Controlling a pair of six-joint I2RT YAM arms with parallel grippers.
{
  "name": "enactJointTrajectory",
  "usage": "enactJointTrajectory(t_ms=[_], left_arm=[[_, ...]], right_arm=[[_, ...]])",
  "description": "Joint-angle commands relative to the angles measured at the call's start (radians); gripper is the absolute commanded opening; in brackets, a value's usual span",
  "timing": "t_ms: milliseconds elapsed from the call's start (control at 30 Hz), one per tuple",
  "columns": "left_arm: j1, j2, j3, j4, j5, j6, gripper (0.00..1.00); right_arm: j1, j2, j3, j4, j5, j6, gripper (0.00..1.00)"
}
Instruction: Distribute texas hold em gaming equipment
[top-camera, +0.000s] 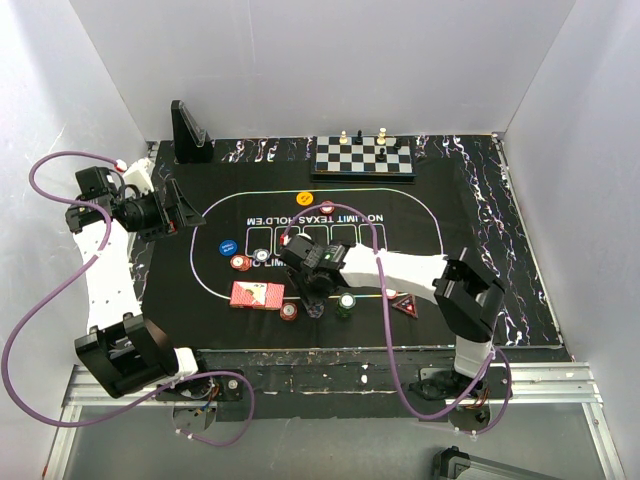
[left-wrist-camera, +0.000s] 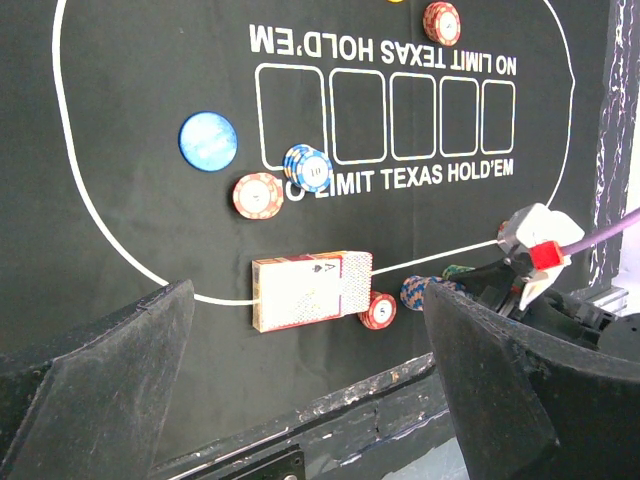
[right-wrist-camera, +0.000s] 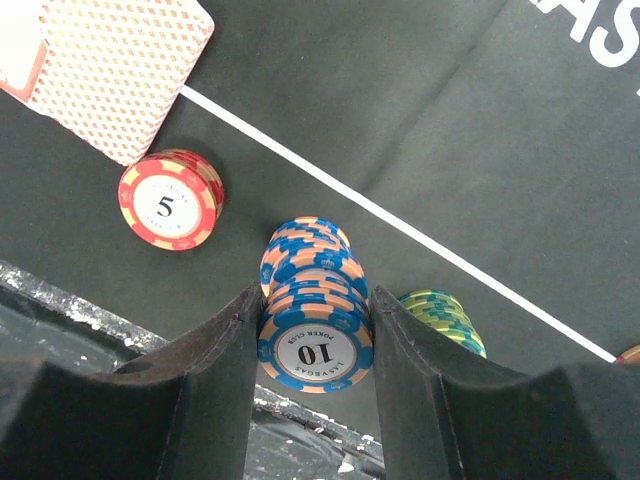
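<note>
The right gripper lifts its pinched chips next, carries them outward, then lowers and releases them on bare mat (top-camera: 351, 206) beside the far red stack.
My right gripper (top-camera: 314, 303) is low over the mat's near edge. In the right wrist view its fingers (right-wrist-camera: 225, 370) press both sides of a blue-and-orange "10" chip stack (right-wrist-camera: 315, 335), whose lower chips lean away. A red "5" chip stack (right-wrist-camera: 168, 198) lies to its left and a green stack (right-wrist-camera: 445, 315) to its right. The red-backed card deck (top-camera: 256, 295) lies left of them. A dark red triangular marker (top-camera: 404, 303) is on the right. My left gripper (top-camera: 188, 214) is open and empty, held high at the mat's left edge. Its fingers (left-wrist-camera: 95, 380) frame the deck (left-wrist-camera: 310, 290) far below.
A blue disc (top-camera: 228, 246), a red chip stack (top-camera: 240, 262) and a blue-white chip stack (top-camera: 262, 257) lie on the mat's left. An orange chip (top-camera: 305, 198) is at the far side. A chessboard (top-camera: 363, 157) and a black stand (top-camera: 188, 135) are at the back.
</note>
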Motion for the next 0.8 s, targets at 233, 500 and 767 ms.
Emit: enactJointTrajectory(t_ms=[233, 500, 767], left_arm=[[0.005, -0.032, -0.013, 0.022, 0.015, 0.004, 1.0], [0.007, -0.012, -0.01, 0.013, 0.014, 0.02, 1.0], [0.007, 0.029, -0.002, 0.001, 0.02, 0.053, 1.0]], right_arm=[[-0.042, -0.086, 0.153, -0.08, 0.068, -0.046, 0.2], [-0.304, -0.009, 0.282, -0.094, 0.037, -0.107, 0.15], [-0.496, 0.216, 0.498, -0.088, 0.014, -0.162, 0.12]])
